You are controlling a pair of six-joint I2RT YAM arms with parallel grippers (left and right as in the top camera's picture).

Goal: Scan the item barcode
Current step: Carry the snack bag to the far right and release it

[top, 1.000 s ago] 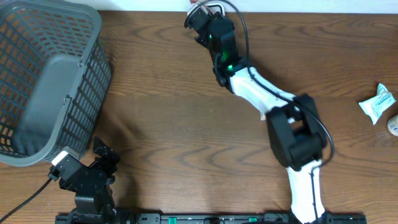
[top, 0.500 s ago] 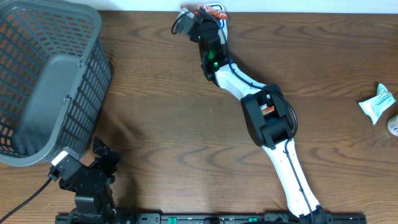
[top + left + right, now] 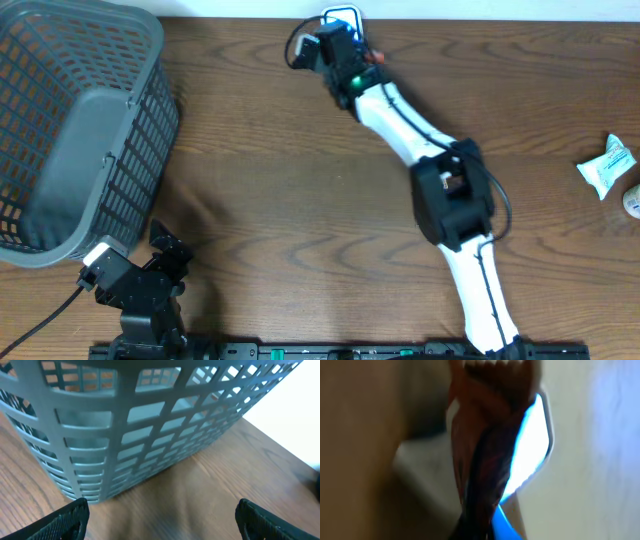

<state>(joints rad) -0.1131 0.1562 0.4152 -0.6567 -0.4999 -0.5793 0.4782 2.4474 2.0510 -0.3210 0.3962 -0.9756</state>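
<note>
The item swings to the right in the overhead view with my right gripper next, away from the scanner, and comes down beside the white packet.
My right gripper reaches to the far edge of the table, shut on the item, a dark red packet. The packet fills the middle of the blurred right wrist view and runs down between the jaws. Just behind it is a white scanner lit bright blue. In the overhead view the arm hides most of the packet, and no barcode can be made out. My left gripper rests at the near left, its fingers wide open with only bare wood between them.
A large grey plastic basket stands at the left, its slatted wall close in front of the left gripper. A white packet and a small round thing lie at the right edge.
The right arm's elbow swung left, then back to the right, while the wrist turned at the far edge. The blue-lit scanner now shows beside the gripper. The left arm has stayed still.
</note>
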